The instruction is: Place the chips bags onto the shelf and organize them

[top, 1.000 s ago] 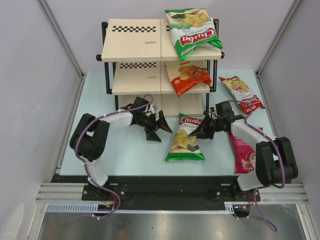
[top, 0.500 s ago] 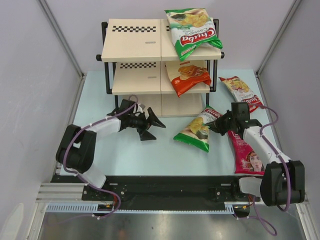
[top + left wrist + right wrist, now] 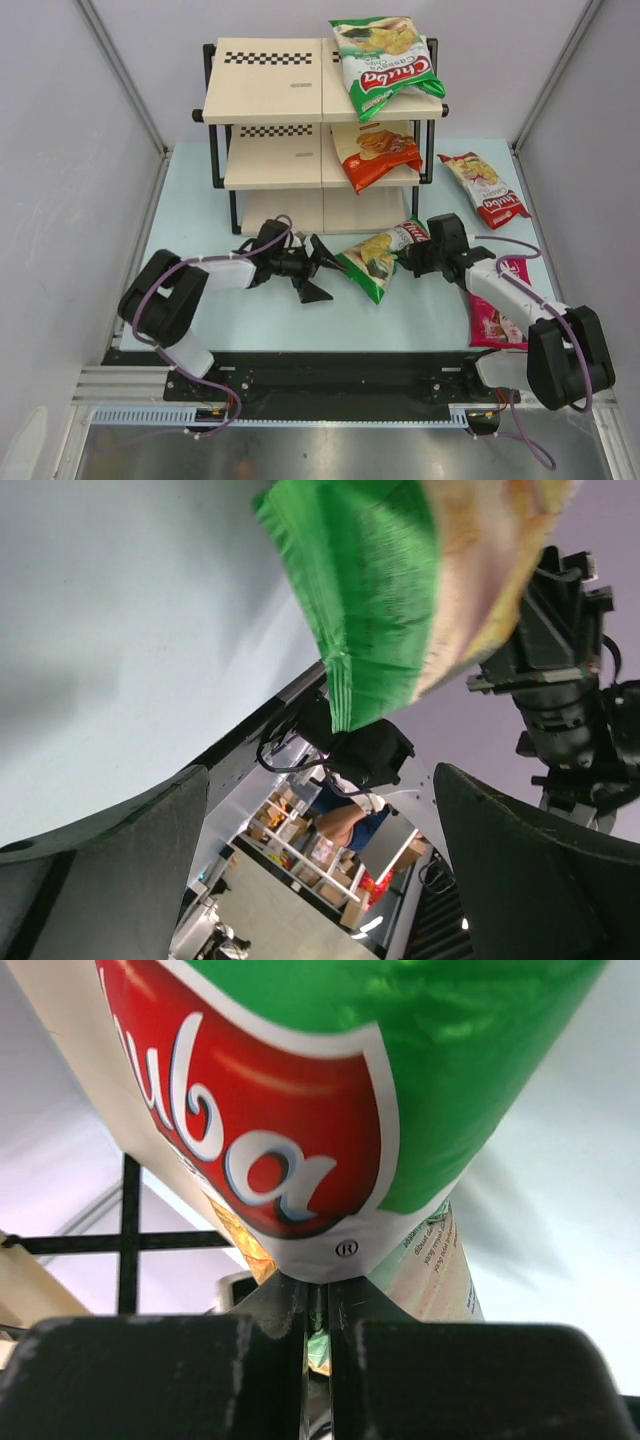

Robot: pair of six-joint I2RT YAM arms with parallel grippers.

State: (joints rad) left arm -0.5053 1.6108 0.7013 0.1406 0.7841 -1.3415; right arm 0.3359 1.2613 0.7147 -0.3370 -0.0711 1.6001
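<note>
I need to move my left gripper to the right in the top view next, around the bag's green bottom seam. The seam hangs free on that side of my open fingers.
My right gripper (image 3: 408, 258) is shut on the side edge of a green-and-white Chuba bag (image 3: 375, 256), holding it just in front of the shelf (image 3: 268, 80); in the right wrist view the bag (image 3: 330, 1100) fills the frame above the pinched fingers (image 3: 270, 1310). My left gripper (image 3: 318, 270) is open just left of that bag, whose green bottom seam (image 3: 370, 600) hangs beyond my jaws. A second Chuba bag (image 3: 384, 62) lies on the top board, the orange bag (image 3: 374, 152) on the middle board. The red-and-white bag (image 3: 484, 188) and magenta bag (image 3: 492, 312) lie on the table at right.
The shelf's left halves of the top and middle boards (image 3: 272, 160) hold nothing. Grey walls close in the pale blue table (image 3: 200, 200) on left, right and back. The black rail (image 3: 320, 370) with the arm bases runs along the near edge.
My right gripper has moved slightly right and turned the Chuba bag aslant, its top end to the right. My left gripper has swung right, close to the bag's lower end.
</note>
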